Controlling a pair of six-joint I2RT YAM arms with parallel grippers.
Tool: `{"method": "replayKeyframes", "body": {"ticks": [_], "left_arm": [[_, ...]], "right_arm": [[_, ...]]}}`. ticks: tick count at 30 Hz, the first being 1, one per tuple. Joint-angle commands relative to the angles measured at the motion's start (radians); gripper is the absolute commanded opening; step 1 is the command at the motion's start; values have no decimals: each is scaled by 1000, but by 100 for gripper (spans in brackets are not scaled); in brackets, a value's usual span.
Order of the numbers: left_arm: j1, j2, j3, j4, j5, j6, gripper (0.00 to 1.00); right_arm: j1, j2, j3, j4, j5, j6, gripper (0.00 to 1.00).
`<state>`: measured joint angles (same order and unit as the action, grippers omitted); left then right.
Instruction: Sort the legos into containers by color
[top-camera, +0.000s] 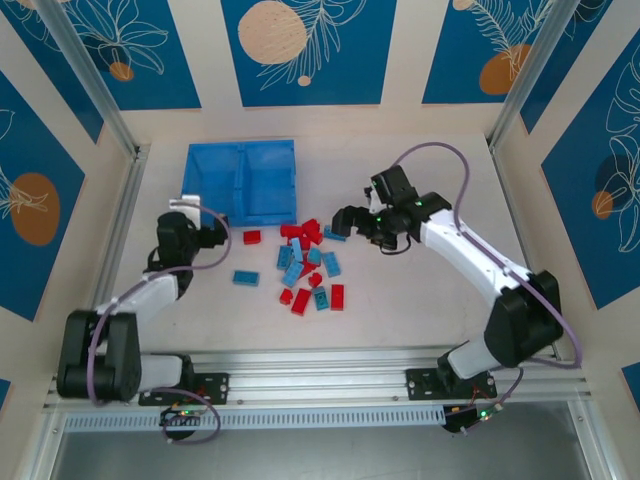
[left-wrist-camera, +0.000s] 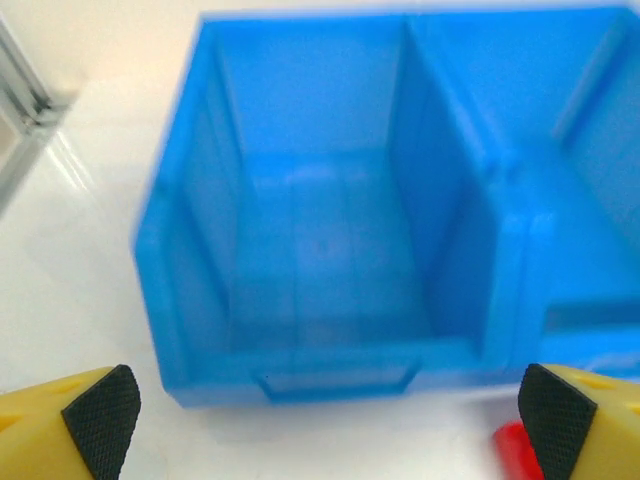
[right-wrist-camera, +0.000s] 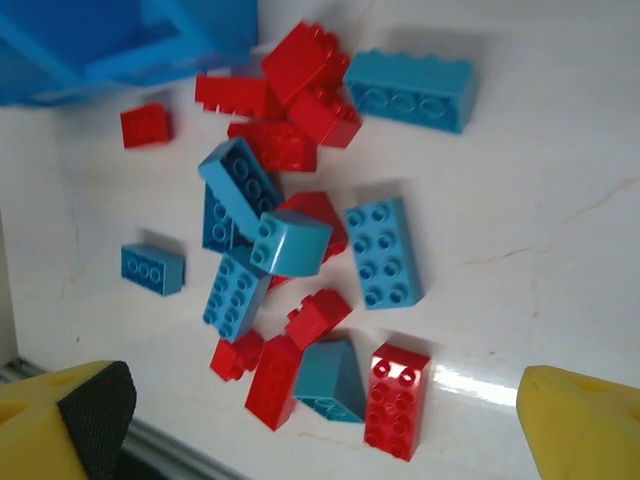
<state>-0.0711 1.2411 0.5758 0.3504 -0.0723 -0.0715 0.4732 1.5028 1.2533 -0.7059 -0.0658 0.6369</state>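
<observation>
The lone blue lego lies clear of the pile, and my left gripper should go back from the tray (top-camera: 240, 180) and down onto it, fingers tilting toward the table.
The blue tray (top-camera: 240, 180) stands at the back left, its middle wall (left-wrist-camera: 440, 190) splitting two compartments that hold nothing I can see. Red and light blue legos (top-camera: 305, 265) lie in a loose pile in front of its right corner. My left gripper (top-camera: 216, 238) stands open just before the tray's front wall (left-wrist-camera: 330, 375), with one red lego (left-wrist-camera: 512, 448) by its right finger. My right gripper (top-camera: 345, 220) hangs open above the pile's right side. Below it lie a red brick (right-wrist-camera: 397, 400), a blue brick (right-wrist-camera: 383, 252) and several others.
One blue lego (top-camera: 245, 277) and one red lego (top-camera: 251, 237) lie apart on the left of the pile. A metal rail (top-camera: 125, 220) runs along the table's left side. Bare white table (top-camera: 420, 300) stretches to the right of the pile.
</observation>
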Motion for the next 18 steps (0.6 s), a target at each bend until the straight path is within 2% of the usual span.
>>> {"method": "replayKeyframes", "body": {"ticks": [1, 5, 9, 12, 14, 18], "left_arm": [[-48, -83, 116, -379, -46, -205, 100], [-179, -112, 237, -682, -125, -371, 100], [-297, -69, 349, -972, -185, -557, 100], [-367, -28, 376, -1099, -139, -719, 100], [-370, 5, 375, -1192, -73, -903, 100], [-371, 57, 351, -1191, 41, -1135, 100]], "right_arm": [[12, 65, 82, -73, -79, -92, 100], [12, 123, 142, -83, -47, -163, 100], [12, 134, 160, -80, -64, -192, 100], [15, 124, 150, -91, -59, -191, 100], [16, 111, 134, -90, -63, -189, 100], [17, 99, 120, -115, -65, -204, 99]]}}
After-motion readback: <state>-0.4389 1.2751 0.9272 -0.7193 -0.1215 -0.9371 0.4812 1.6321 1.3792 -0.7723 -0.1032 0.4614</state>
